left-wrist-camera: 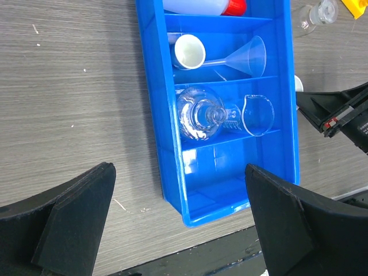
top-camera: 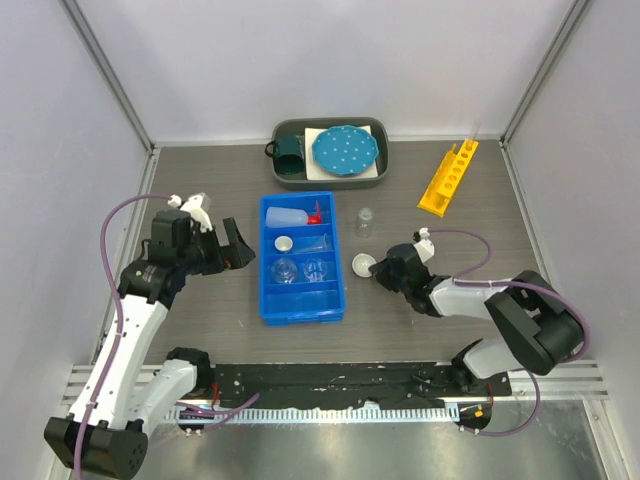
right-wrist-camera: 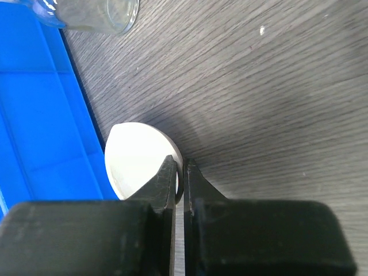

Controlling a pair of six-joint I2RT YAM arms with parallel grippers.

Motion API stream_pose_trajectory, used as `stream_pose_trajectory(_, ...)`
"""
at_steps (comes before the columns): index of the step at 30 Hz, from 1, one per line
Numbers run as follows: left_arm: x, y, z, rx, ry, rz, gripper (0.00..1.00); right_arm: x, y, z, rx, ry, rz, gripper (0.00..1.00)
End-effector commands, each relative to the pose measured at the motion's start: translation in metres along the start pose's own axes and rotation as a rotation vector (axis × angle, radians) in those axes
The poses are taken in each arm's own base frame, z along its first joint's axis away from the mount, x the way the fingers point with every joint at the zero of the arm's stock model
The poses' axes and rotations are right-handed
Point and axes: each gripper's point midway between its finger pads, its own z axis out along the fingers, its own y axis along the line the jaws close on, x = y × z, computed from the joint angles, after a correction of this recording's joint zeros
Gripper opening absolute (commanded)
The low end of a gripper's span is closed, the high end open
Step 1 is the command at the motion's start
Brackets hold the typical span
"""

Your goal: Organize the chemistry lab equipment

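Observation:
My right gripper lifts over the side of the tray's empty compartment [top-camera: 293, 303] next, lowers the dish and releases, since the compartment lies to the left in the top view.
A blue compartment tray [top-camera: 268, 300] holds the white squeeze bottle with red nozzle [top-camera: 287, 215], a small round dish [top-camera: 285, 242], a funnel [top-camera: 318, 242], a clear flask [top-camera: 285, 270] and a beaker [top-camera: 317, 268]. The left wrist view shows the dish [left-wrist-camera: 190, 50], funnel [left-wrist-camera: 247, 56], flask [left-wrist-camera: 198, 113] and beaker [left-wrist-camera: 257, 114]. My left gripper [top-camera: 228, 246] is open and empty, left of the tray in the top view; in its wrist view [left-wrist-camera: 178, 230] the tray lies ahead, between and beyond the fingers. My right gripper [top-camera: 379, 270] is shut on the rim of a white round dish [right-wrist-camera: 138, 155] resting beside the tray's right wall [right-wrist-camera: 40, 115]. The yellow rack [top-camera: 448, 176] lies at the back right.
A small clear glass vessel [top-camera: 364, 222] stands on the table right of the tray, just beyond the held dish; it shows in the right wrist view [right-wrist-camera: 98, 11]. A grey tray [top-camera: 385, 165] at the back holds the teal mug [top-camera: 291, 158] and blue dotted plate [top-camera: 345, 150].

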Motion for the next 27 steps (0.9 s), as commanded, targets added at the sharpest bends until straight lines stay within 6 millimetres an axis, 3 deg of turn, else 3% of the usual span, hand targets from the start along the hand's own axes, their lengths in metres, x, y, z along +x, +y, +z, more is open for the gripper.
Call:
stream_pose_trajectory(1,-0.008,-0.004,-0.007,0.015,-0.043,0.031,1.00,-0.022,0.014,-0.019,-0.012,-0.067,-0.055,0.01)
stream_pose_trajectory(3,-0.008,-0.005,-0.008,0.016,-0.045,0.031,1.00,-0.030,0.022,-0.030,-0.023,-0.089,-0.089,0.01)
stream_pose_trajectory(8,-0.007,-0.003,-0.012,0.004,-0.051,0.030,1.00,-0.059,0.044,-0.078,-0.037,-0.175,-0.206,0.01)
stream_pose_trajectory(11,-0.007,-0.002,-0.012,-0.002,-0.045,0.022,1.00,-0.061,0.063,-0.103,-0.076,-0.179,-0.308,0.01)
stream_pose_trajectory(13,-0.007,-0.003,-0.012,-0.001,-0.042,0.014,1.00,-0.051,0.069,-0.114,-0.092,-0.141,-0.385,0.01)
stream_pose_trajectory(15,-0.010,-0.005,-0.014,0.002,-0.050,0.014,1.00,-0.049,0.089,-0.125,-0.131,-0.123,-0.425,0.01)
stream_pose_trajectory(19,-0.018,-0.005,-0.017,-0.015,-0.068,0.005,1.00,-0.020,0.116,-0.139,-0.154,-0.017,-0.578,0.01)
stream_pose_trajectory(20,-0.020,-0.005,-0.019,-0.021,-0.073,0.000,1.00,-0.019,0.133,-0.146,-0.183,-0.008,-0.605,0.01)
stream_pose_trajectory(22,-0.020,-0.005,-0.018,-0.026,-0.062,-0.005,1.00,-0.002,0.134,-0.137,-0.146,0.055,-0.676,0.01)
stream_pose_trajectory(23,-0.021,-0.005,-0.019,-0.027,-0.065,-0.007,1.00,0.004,0.149,-0.142,-0.174,0.069,-0.692,0.01)
stream_pose_trajectory(24,-0.021,-0.005,-0.019,-0.028,-0.060,-0.009,1.00,0.015,0.148,-0.132,-0.149,0.095,-0.730,0.01)
stream_pose_trajectory(27,-0.021,-0.005,-0.022,-0.032,-0.062,-0.008,1.00,0.036,0.165,-0.131,-0.181,0.141,-0.767,0.01)
